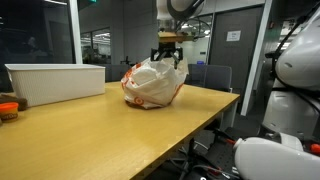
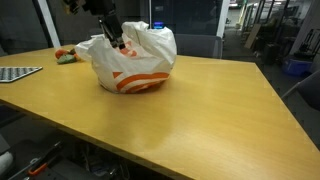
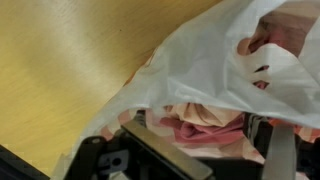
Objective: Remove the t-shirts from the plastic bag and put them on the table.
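Note:
The robot's gripper will next go down past the bag's rim onto the bunched beige t-shirt (image 3: 196, 113) below it inside the bag, since the gripper's open fingers are on both sides of that cloth.
A white plastic bag with orange print (image 1: 152, 86) sits on the wooden table (image 1: 120, 135); it shows in both exterior views (image 2: 135, 62). My gripper (image 1: 167, 57) is at the bag's top opening, reaching down into it (image 2: 118, 40). In the wrist view the gripper (image 3: 205, 130) is open, with its fingers wide apart on either side of bunched pink and beige t-shirt cloth (image 3: 205, 128) inside the bag (image 3: 200, 60). The cloth lies between the fingers and is not squeezed. The rest of the bag's contents are hidden by the plastic.
A white rectangular bin (image 1: 55, 82) stands on the table beside the bag, with a small orange object (image 1: 8, 108) near it. A metal rack (image 2: 15, 73) and a small green and red item (image 2: 65, 57) lie near the bag. Chairs stand beyond the table.

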Available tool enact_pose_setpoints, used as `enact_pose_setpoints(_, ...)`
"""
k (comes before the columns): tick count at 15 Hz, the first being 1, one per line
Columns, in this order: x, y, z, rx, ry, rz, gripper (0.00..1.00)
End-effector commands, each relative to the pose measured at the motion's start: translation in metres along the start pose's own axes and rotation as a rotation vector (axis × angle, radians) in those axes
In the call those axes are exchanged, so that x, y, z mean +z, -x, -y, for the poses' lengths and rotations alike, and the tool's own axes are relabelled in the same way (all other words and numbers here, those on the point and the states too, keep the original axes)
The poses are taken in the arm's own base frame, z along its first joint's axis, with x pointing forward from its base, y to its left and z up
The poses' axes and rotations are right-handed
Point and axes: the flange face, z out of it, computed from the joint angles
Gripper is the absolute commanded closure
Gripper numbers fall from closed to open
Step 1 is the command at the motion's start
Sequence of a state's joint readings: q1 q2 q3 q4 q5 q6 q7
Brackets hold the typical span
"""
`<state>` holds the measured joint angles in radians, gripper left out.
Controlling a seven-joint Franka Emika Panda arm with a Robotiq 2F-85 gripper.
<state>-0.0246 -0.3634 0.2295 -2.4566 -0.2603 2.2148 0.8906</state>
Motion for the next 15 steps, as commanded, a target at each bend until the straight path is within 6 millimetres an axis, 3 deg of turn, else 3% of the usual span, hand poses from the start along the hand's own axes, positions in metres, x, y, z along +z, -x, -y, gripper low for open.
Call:
enact_pose_setpoints(1, 0.017, 0.005, 0.002, 0.008, -0.029, -0.052, 0.0)
enact_pose_setpoints(4, 0.03, -0.002, 0.005, -0.017, -0.036, -0.141, 0.0)
enact_pose_setpoints(12, 0.067, -0.009, 0.024, -0.08, -0.193, -0.102, 0.0)
enact_pose_setpoints(15, 0.08, -0.008, 0.023, -0.167, -0.112, -0.164, 0.0)
